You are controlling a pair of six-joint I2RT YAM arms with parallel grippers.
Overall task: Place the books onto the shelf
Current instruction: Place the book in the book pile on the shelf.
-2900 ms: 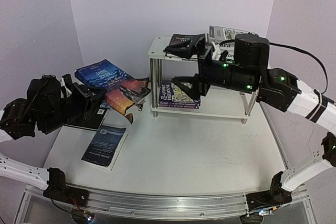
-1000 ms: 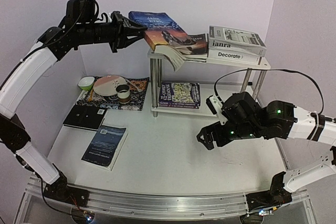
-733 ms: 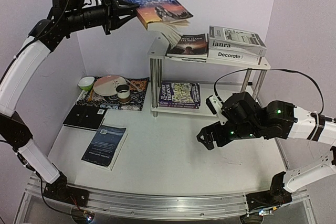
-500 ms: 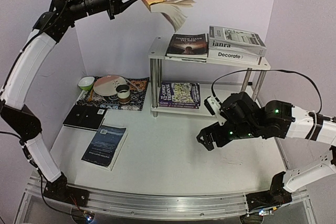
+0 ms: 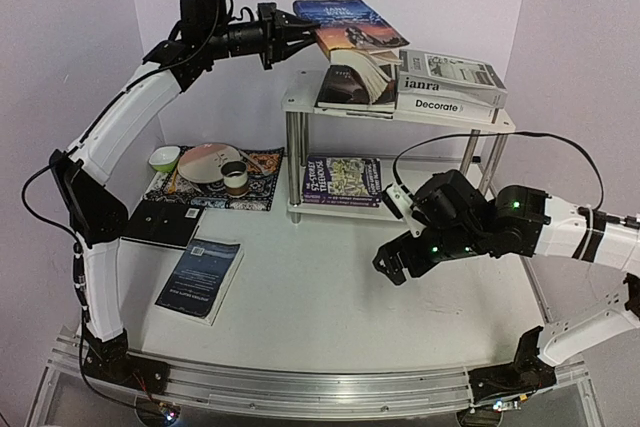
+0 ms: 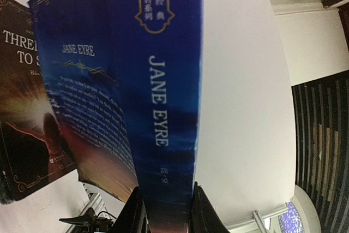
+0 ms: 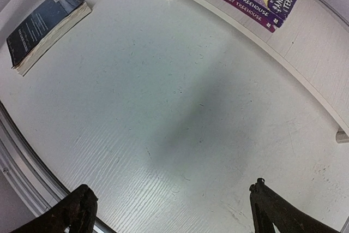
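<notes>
My left gripper will lower the drooping blue book onto the cover of the dark book on the shelf's top board [image 6: 30, 102] and let go of the blue book's spine [image 6: 163, 80], because the dark book is below.
My left gripper [image 5: 300, 31] is raised high and shut on the spine of a blue "Jane Eyre" book [image 5: 350, 19], held over the shelf's [image 5: 440, 120] top board. Its pages droop toward a dark book [image 5: 342, 89] lying there. In the left wrist view both fingers [image 6: 136, 216] clamp the blue spine [image 6: 163, 80]. The "janra" book [image 5: 450, 72] lies on "Decorate" [image 5: 445, 105] on the top board, and purple Treehouse books [image 5: 343, 179] lie on the lower board. A black book [image 5: 160, 223] and a dark blue book [image 5: 200, 277] lie on the table. My right gripper [image 5: 392, 265] hangs open over the table.
A patterned placemat [image 5: 255, 197] left of the shelf carries a green bowl [image 5: 165, 158], a plate [image 5: 208, 161] and a cup [image 5: 235, 178]. The right wrist view shows bare table under my right gripper [image 7: 174, 211], with the dark blue book [image 7: 46, 25] to the left and the lower board [image 7: 311, 64] to the right.
My left arm has carried the blue book up and right, from low over the table's left side to just over the shelf's top board. The right arm has moved down and away from the shelf.
</notes>
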